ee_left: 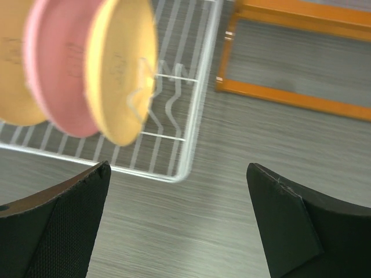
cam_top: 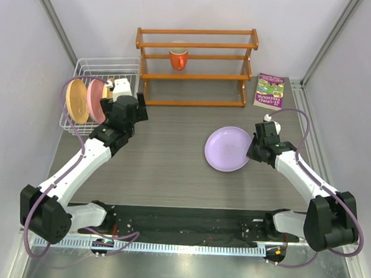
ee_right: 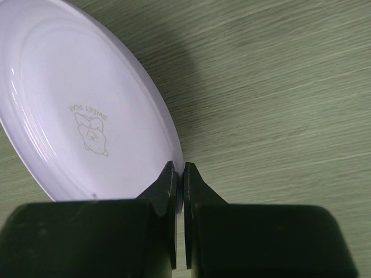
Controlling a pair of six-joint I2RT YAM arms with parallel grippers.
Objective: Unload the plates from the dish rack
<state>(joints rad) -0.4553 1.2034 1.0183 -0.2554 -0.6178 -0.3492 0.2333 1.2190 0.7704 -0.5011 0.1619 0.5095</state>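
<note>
The left gripper shifts toward the rack next, lowering and tilting onto the nearest tan plate's rim [cam_top: 106,90] [ee_left: 97,81], since that rim stands off to one side of my open fingers.
The white wire dish rack [cam_top: 128,66] stands at the back left. A pink plate [cam_top: 95,100] and two orange-tan plates [cam_top: 77,100] stand on edge in it; the second tan one is behind my left arm. The left wrist view shows the rack [ee_left: 194,116], the pink plate [ee_left: 61,75] and the nearest tan plate [ee_left: 119,69]. My left gripper [ee_left: 177,223] is open and empty, just right of the rack. The lavender plate [cam_top: 227,148] is held tilted just above the table at centre right. My right gripper [ee_right: 180,174] is shut on the lavender plate's [ee_right: 75,110] rim.
An orange-brown wooden shelf rack [cam_top: 195,68] stands at the back centre with an orange-red mug [cam_top: 178,58] on it. A book [cam_top: 270,91] lies at the back right. Grey walls close in both sides.
</note>
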